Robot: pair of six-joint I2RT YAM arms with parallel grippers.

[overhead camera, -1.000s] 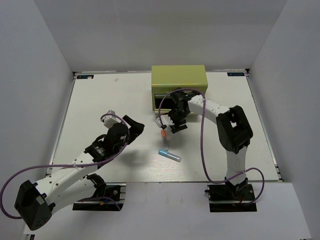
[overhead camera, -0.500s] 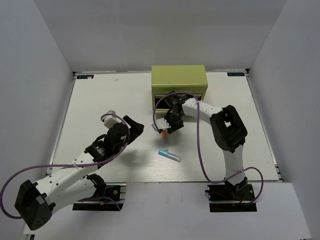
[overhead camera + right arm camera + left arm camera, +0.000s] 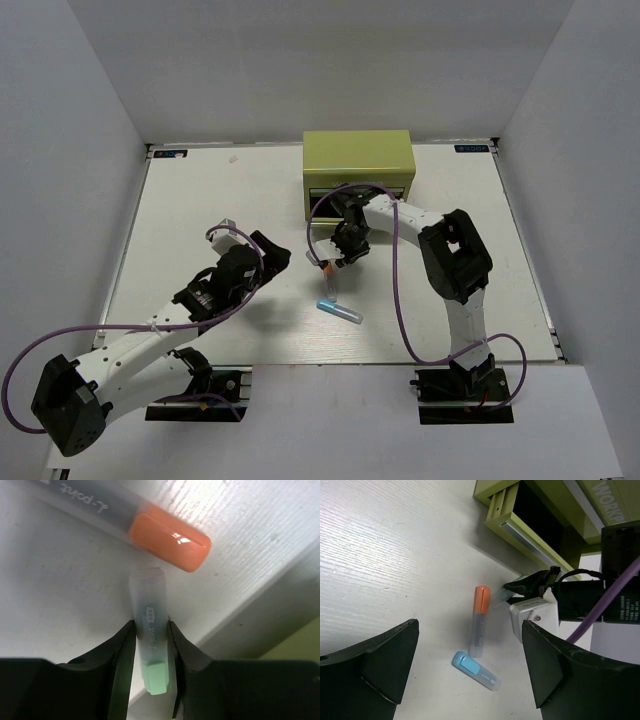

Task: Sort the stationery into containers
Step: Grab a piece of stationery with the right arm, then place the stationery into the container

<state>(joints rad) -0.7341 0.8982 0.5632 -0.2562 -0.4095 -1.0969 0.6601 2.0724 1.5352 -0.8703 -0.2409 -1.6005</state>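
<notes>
The toolbox drawer (image 3: pixel 525 536) is open. I will raise my right gripper and carry the mint-green highlighter outward over the drawer's dark inside to release it there.
My right gripper (image 3: pixel 150 645) is shut on a mint-green highlighter (image 3: pixel 150 622), both fingers pressing its sides low over the table. Its clear end almost touches an orange-capped highlighter (image 3: pixel 169 536) lying just ahead. From above, the right gripper (image 3: pixel 336 258) sits in front of the lime-green toolbox (image 3: pixel 358 158), with the orange-capped highlighter (image 3: pixel 328 281) and a light-blue highlighter (image 3: pixel 340 311) below it. My left gripper (image 3: pixel 266 251) hangs open to the left of them. In the left wrist view the orange-capped highlighter (image 3: pixel 480 621) and the light-blue highlighter (image 3: pixel 475 670) lie between its wide fingers (image 3: pixel 390 665). The toolbox drawer (image 3: pixel 525 536) stands open.
The toolbox stands at the back middle of the white table (image 3: pixel 200 210). Purple cables loop off both arms. White walls close in the left, right and far sides.
My right gripper has shifted slightly left and down beside the orange-capped highlighter and closed its fingers on the mint-green highlighter. The left arm has barely moved.
</notes>
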